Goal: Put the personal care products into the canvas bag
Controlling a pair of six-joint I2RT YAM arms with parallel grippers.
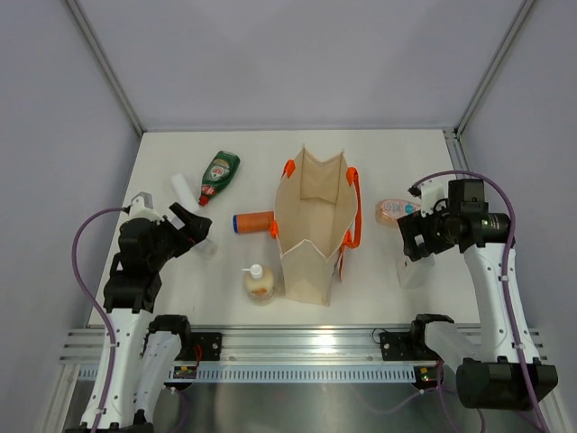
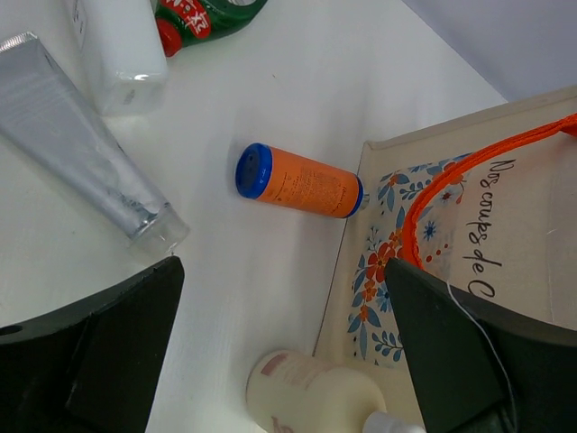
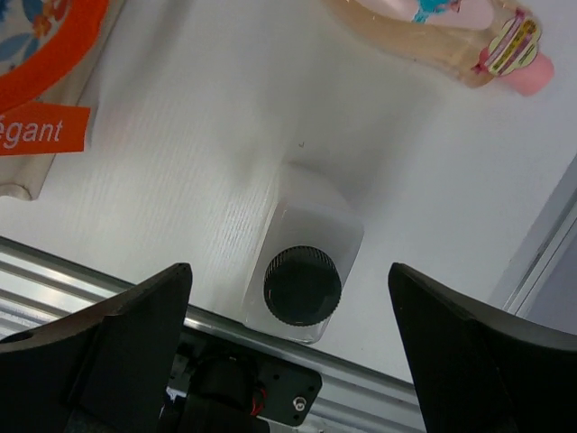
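My right gripper has the black cap between its open fingers above the white bottle, which stands upright, so it will next lower around the bottle's upper body and close.
The beige canvas bag stands open mid-table, also in the left wrist view. The green red-capped bottle, white tube, orange cylinder and cream pump bottle are left of it. The pink bottle lies to its right. My left gripper is open and empty, above the table to the left of the orange cylinder and the cream bottle. My right gripper is open, above the upright white black-capped bottle, not touching it.
A silvery tube with a clear cap lies beside the white tube under my left arm. The metal rail at the table's front edge runs just beyond the white bottle. Grey walls close in the back and sides.
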